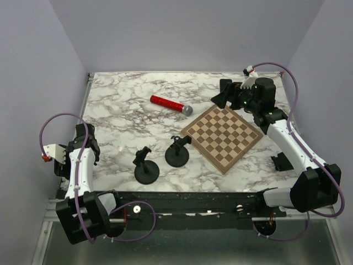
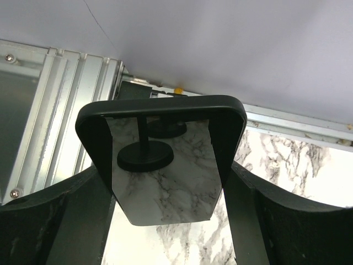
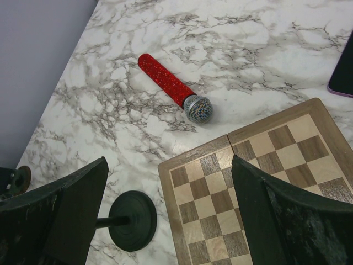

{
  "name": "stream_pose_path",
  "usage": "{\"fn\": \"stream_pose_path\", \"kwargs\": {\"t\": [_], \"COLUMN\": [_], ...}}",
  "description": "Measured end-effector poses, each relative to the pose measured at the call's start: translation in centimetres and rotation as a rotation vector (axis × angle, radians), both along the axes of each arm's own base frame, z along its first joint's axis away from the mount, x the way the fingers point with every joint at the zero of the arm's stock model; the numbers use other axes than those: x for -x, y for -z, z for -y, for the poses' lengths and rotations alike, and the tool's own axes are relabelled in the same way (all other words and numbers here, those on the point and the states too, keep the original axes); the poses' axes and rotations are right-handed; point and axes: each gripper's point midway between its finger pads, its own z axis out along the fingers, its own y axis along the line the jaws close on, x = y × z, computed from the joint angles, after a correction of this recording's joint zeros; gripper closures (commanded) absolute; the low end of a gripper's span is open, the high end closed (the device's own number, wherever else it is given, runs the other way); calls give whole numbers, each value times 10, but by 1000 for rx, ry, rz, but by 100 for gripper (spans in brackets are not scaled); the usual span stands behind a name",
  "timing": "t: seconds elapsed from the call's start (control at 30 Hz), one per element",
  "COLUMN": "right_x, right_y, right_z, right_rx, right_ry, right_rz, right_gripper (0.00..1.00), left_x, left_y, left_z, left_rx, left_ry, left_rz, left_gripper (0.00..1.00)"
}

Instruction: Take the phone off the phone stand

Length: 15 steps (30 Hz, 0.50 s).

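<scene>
My right gripper goes left in the top view to the phone [image 2: 165, 187] next, onto the end of the phone my left gripper leaves bare.
In the left wrist view the phone [image 2: 165, 187], a black slab whose glossy screen mirrors the marble, stands between my left gripper's fingers. The left gripper [image 2: 168, 176] is shut on its two long sides. From above, that gripper [image 1: 84, 144] hangs over the table's left edge, away from the stands. Two black phone stands [image 1: 146, 172] [image 1: 177, 157] sit near the front middle, both with nothing on them. My right gripper [image 1: 223, 94] hovers open at the back right, nothing between its fingers [image 3: 83, 193]. One stand's round base [image 3: 132, 220] lies below it.
A red microphone [image 1: 170, 104] lies at the back middle. A wooden chessboard [image 1: 223, 138] lies turned like a diamond at the right. A small black object [image 1: 281, 162] rests by the right arm. A dark flat thing with a purple rim [image 3: 343, 72] shows at the right wrist view's edge.
</scene>
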Motion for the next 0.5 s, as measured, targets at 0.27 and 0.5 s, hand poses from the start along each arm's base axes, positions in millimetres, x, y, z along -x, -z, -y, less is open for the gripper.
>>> {"fn": "stream_pose_path", "kwargs": {"t": [0.27, 0.5], "right_x": [0, 0], "right_y": [0, 0], "right_z": [0, 0], "right_rx": [0, 0], "right_ry": [0, 0], "right_rz": [0, 0], "right_gripper": [0, 0], "left_x": [-4, -15], "left_y": [-12, -31], "left_z": [-1, 0], "left_rx": [-18, -31], "left_ry": [17, 75], "left_rz": [18, 26], "left_gripper": [60, 86]}}
